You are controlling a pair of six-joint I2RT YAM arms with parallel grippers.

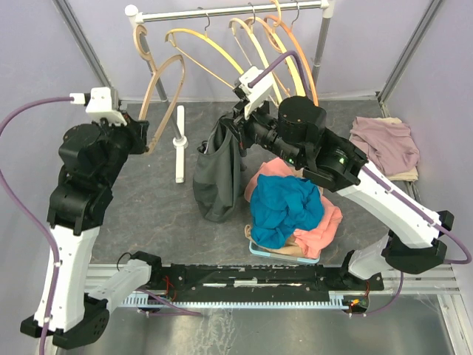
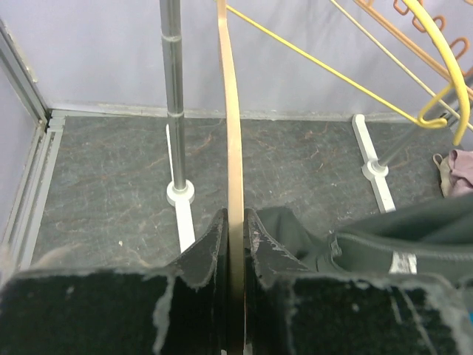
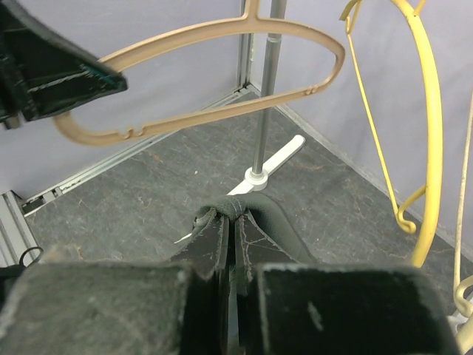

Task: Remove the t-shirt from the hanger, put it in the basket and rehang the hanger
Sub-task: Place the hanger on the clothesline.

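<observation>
I will next move my left gripper outward and to its right in the top view toward the rail and let go of the hanger, since the hanger is bare.
A dark grey t-shirt [image 1: 218,170] hangs limp from my right gripper [image 1: 235,122], which is shut on its collar [image 3: 244,207]. The tan hanger [image 1: 159,96] is held clear of the rail at the left and is bare; none of the shirt is on it. My left gripper [image 1: 146,140] is shut on the hanger's shoulder arm [image 2: 234,185], which runs up between the fingers. The bare hanger also shows in the right wrist view [image 3: 222,111], apart from the shirt. The shirt's edge shows at the right of the left wrist view [image 2: 392,240].
Yellow hangers [image 1: 214,48] and orange hangers [image 1: 295,52] hang on the rail [image 1: 236,11]. The rack's white foot [image 1: 179,144] stands left of the shirt. A pile with a blue garment [image 1: 284,207] and a pink garment [image 1: 329,222] lies front right; a mauve garment [image 1: 384,144] lies at the far right.
</observation>
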